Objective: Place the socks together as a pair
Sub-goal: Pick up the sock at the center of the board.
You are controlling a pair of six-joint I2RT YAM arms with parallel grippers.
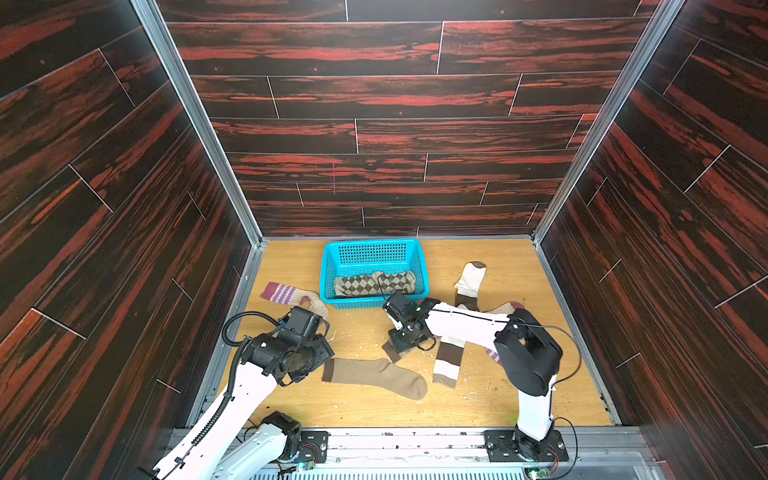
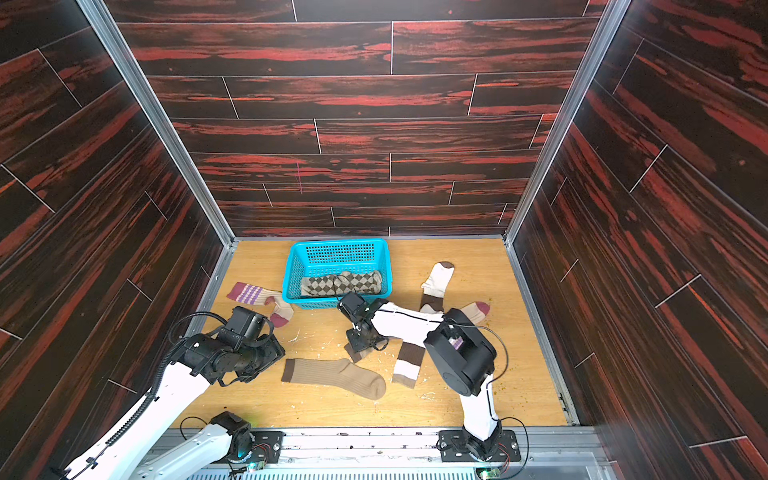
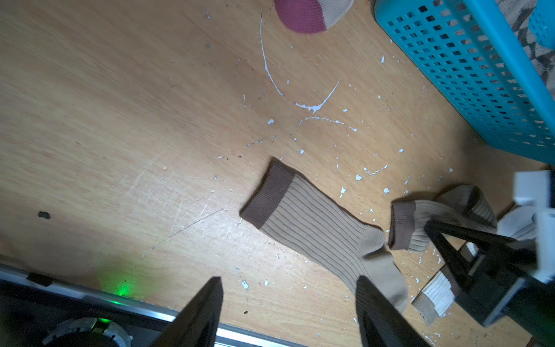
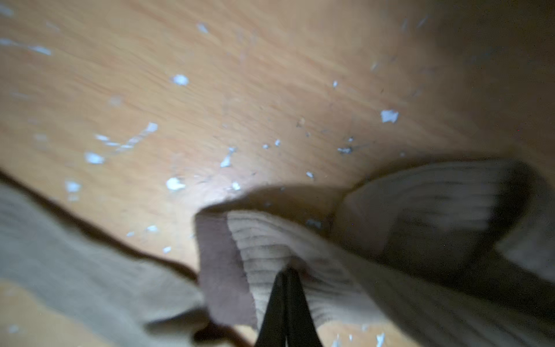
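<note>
The robot's right gripper should next lift and carry the pinched sock over to the flat sock's brown cuff (image 1: 328, 369) and let go of it there, because the ribbed tan cloth of the two socks matches.
One plain ribbed tan sock (image 1: 374, 376) (image 2: 336, 376) (image 3: 315, 228) with a brown cuff lies flat near the table's front middle. Just behind its toe end, my right gripper (image 1: 397, 351) (image 4: 286, 272) is shut on a second ribbed tan sock (image 4: 270, 240) (image 3: 420, 222), pinching it close to its brown cuff. This sock is bunched against the table. My left gripper (image 3: 288, 282) (image 1: 322, 359) hangs open beside the flat sock's cuff end, with bare table between its fingers.
A blue basket (image 1: 374, 249) at the back holds argyle socks (image 1: 374, 284). A cream sock with purple stripes (image 1: 291, 295) lies left of it. White socks with brown bands (image 1: 451, 353) and another maroon-toed sock (image 1: 511, 309) lie partly under the right arm.
</note>
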